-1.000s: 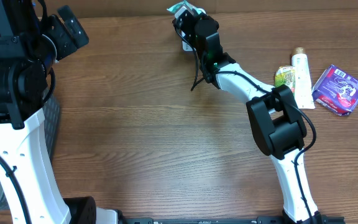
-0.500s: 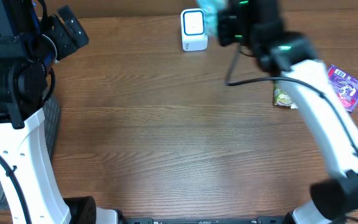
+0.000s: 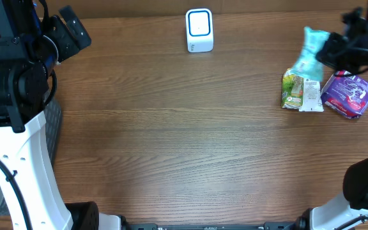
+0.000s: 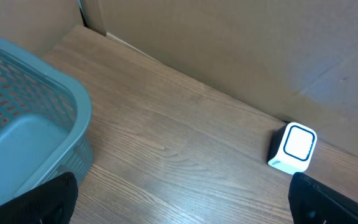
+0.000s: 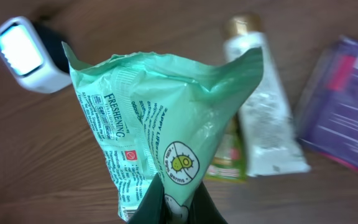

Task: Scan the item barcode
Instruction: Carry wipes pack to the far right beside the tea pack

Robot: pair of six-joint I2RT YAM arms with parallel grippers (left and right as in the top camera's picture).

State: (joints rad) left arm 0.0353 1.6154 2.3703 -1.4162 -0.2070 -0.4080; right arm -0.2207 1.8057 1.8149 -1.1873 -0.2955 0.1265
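Observation:
I will next lower my right gripper and draw it back over the gap between white tube and purple packet to release the wipes packet, because the packet is still hanging above the table.
My right gripper is shut on the lower end of a mint-green wipes packet, which hangs above the table. In the overhead view that packet is at the far right, held by the right gripper just above the pile of items. The white scanner with its lit face stands at the back centre, well left of the packet. It also shows in the right wrist view as the scanner and in the left wrist view as the scanner. My left gripper is open and empty at the far left.
Under the held packet lie a white tube, a green pouch and a purple packet. A teal mesh basket stands by the left arm. A cardboard wall runs along the back.
The right arm has swung from the scanner at the back centre over to the far right, carrying the green packet with it. The left arm has stayed still.

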